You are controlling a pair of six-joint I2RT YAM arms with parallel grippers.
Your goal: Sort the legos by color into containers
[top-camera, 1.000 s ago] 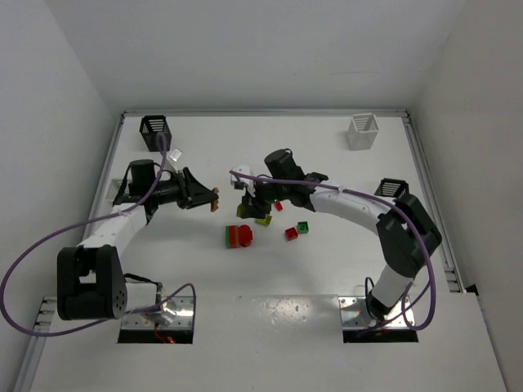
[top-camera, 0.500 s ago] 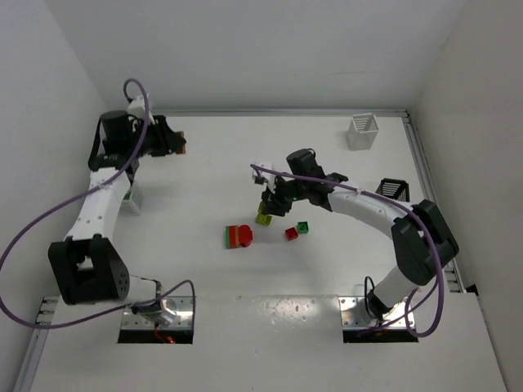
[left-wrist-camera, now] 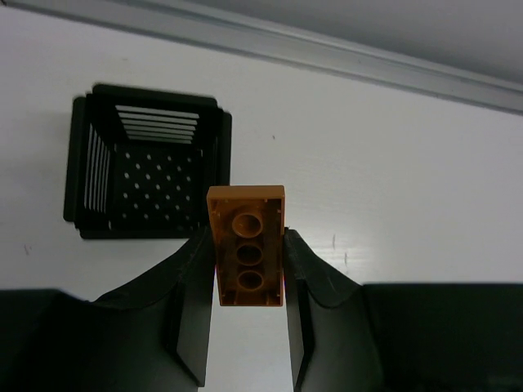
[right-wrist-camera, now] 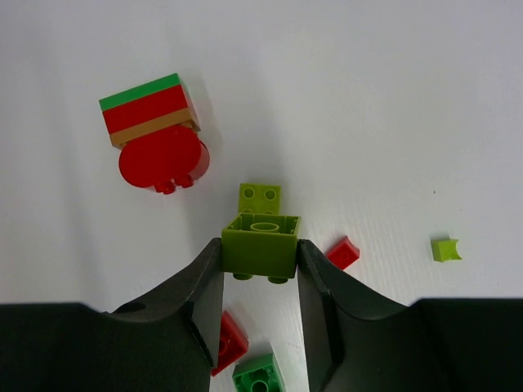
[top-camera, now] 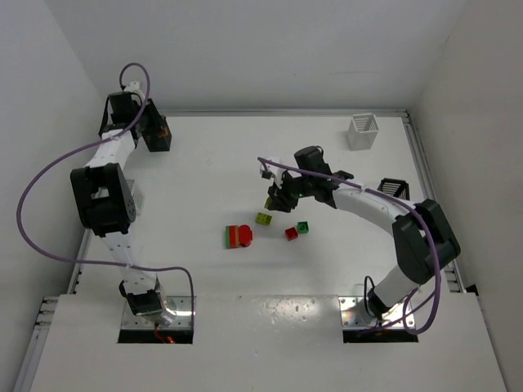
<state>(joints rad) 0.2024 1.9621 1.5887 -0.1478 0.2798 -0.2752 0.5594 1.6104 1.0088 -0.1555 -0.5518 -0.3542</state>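
My left gripper needs to move outward and to the left in the wrist view next to release over the black container (left-wrist-camera: 154, 170), because the orange-brown lego (left-wrist-camera: 248, 245) hangs beside it.
My left gripper (top-camera: 160, 132) is shut on an orange-brown lego (left-wrist-camera: 248, 245), held just right of and above the far-left black container (left-wrist-camera: 145, 170) (top-camera: 154, 139). My right gripper (top-camera: 275, 199) is shut on a yellow-green lego (right-wrist-camera: 261, 245) above the table's middle. Below it lie a smaller yellow-green lego (right-wrist-camera: 260, 198) (top-camera: 264, 218), a red-and-green stack (right-wrist-camera: 149, 110) (top-camera: 238, 236) joined to a round red piece (right-wrist-camera: 163, 159), small red pieces (right-wrist-camera: 343, 252) (top-camera: 291, 233), a green lego (right-wrist-camera: 260, 375) (top-camera: 303, 227) and a tiny yellow-green piece (right-wrist-camera: 445, 249).
A white container (top-camera: 363, 131) stands at the far right corner. A second black container (top-camera: 392, 189) sits by the right edge behind my right arm. A raised rail (left-wrist-camera: 327, 57) runs along the table's far edge just beyond the left basket.
My left arm has swung from the table's middle back to the far-left black container, still holding the orange-brown lego. My right gripper has shifted right with the yellow-green lego.
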